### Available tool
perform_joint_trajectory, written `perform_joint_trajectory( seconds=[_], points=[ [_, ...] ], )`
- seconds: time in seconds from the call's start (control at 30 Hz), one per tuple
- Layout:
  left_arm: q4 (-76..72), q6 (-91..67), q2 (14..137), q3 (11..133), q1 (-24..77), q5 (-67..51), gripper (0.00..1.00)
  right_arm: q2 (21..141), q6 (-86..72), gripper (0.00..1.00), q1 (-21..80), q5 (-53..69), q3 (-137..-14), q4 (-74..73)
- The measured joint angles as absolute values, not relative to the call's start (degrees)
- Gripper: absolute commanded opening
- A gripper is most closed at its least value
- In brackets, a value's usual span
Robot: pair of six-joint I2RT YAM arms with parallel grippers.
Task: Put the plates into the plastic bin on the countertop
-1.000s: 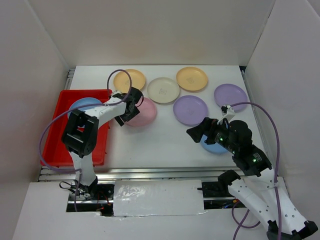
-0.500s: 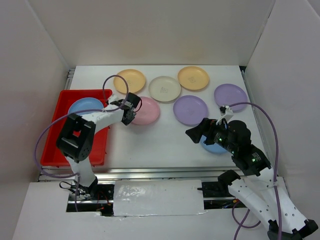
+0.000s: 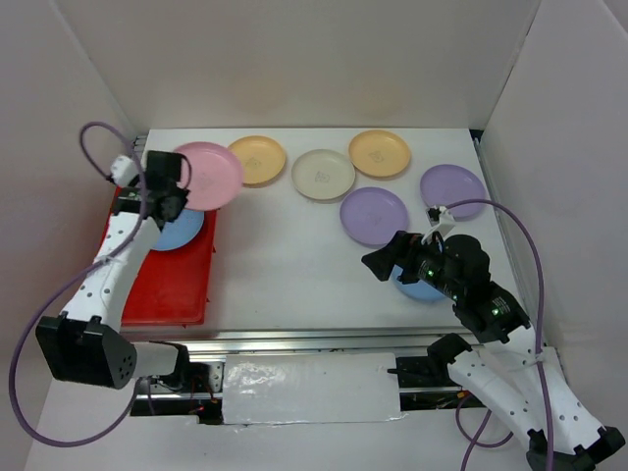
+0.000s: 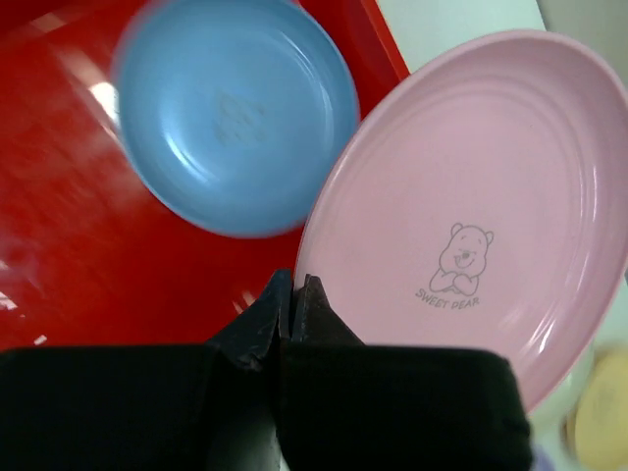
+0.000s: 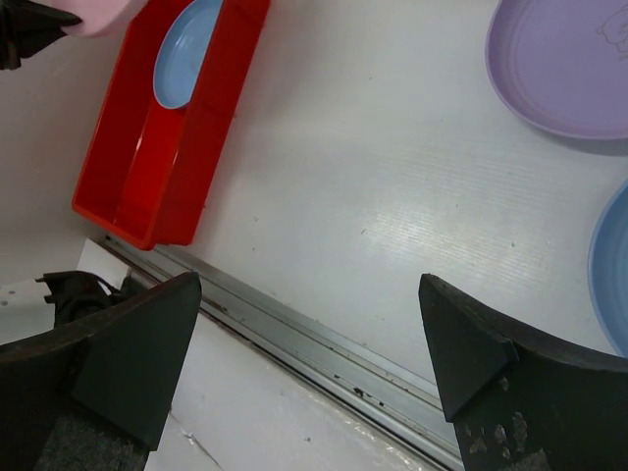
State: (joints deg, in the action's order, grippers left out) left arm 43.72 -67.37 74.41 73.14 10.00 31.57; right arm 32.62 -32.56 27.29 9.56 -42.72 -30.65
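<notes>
The pink plate is still hanging tilted past the bin's edge, so the robot's left gripper will next lower it toward the blue plate in the red plastic bin (image 3: 180,230) (image 4: 237,118).
My left gripper (image 3: 180,188) (image 4: 294,287) is shut on the rim of the pink plate (image 3: 210,174) (image 4: 471,196). It holds the plate tilted in the air over the far end of the red plastic bin (image 3: 169,287) (image 4: 59,226) (image 5: 147,167). One blue plate (image 3: 175,234) (image 4: 235,108) lies in the bin below it. My right gripper (image 3: 379,262) (image 5: 309,287) stands open above the white countertop (image 3: 294,265), with nothing between its fingers. A second blue plate (image 3: 416,287) (image 5: 613,275) lies partly hidden under the right arm.
On the countertop lie two orange-yellow plates (image 3: 257,157) (image 3: 378,153), a cream plate (image 3: 322,175) and two purple plates (image 3: 374,215) (image 3: 453,189). A metal rail (image 5: 324,343) runs along the near edge. White walls stand on three sides.
The left gripper shut on the pink plate's rim, lifted it off the countertop and swung it left over the bin. The right arm has barely moved.
</notes>
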Motion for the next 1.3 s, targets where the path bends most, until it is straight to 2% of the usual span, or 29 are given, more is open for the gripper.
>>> perform_joint_trajectory(
  seconds=[0.13,0.27,0.5,0.57,0.6,0.67,0.7,0.73,0.9,1.0,1.13,1.3],
  points=[
    [42.9,-62.9,75.3,72.9,-4.4,28.2,0.00,33.3,-32.8,1.00,27.5,10.1,-42.7,-30.1],
    [41.9,-59.2,79.8,71.5,-14.2,23.1,0.00,34.1,-33.0,1.00,27.5,10.6,-42.7,-29.7],
    [40.0,-54.8,91.4,71.6,-21.1,17.0,0.02,34.2,-33.0,1.00,27.7,10.8,-42.7,-29.6],
    [39.8,-54.1,92.5,71.6,-21.2,16.0,0.16,34.3,-33.0,1.00,27.8,11.1,-42.7,-29.5],
    [39.8,-53.9,92.5,71.6,-21.2,15.9,0.38,34.4,-33.0,1.00,27.8,11.3,-42.7,-29.5],
    [39.6,-53.5,92.2,71.7,-21.0,15.7,0.67,34.6,-33.0,1.00,27.8,11.5,-42.7,-29.2],
    [39.4,-53.6,92.0,71.7,-21.0,15.7,0.91,34.8,-33.0,1.00,27.9,11.6,-42.7,-29.1],
    [39.5,-53.5,91.7,71.7,-21.0,15.6,0.99,35.0,-33.0,1.00,28.0,11.6,-42.7,-29.1],
    [40.8,-54.0,85.9,72.0,-18.1,18.4,0.99,35.1,-32.9,1.00,28.5,11.4,-42.7,-29.1],
    [39.6,-52.4,78.9,72.6,-11.0,19.8,0.99,34.6,-33.0,1.00,28.6,10.1,-42.7,-29.2],
    [34.1,-48.2,72.6,72.7,7.0,17.6,0.99,33.6,-33.9,1.00,28.6,5.6,-43.0,-29.7],
    [28.5,-46.3,82.6,75.2,27.3,14.4,0.99,33.4,-38.1,1.00,28.6,-5.8,-46.2,-33.3]
  ],
)
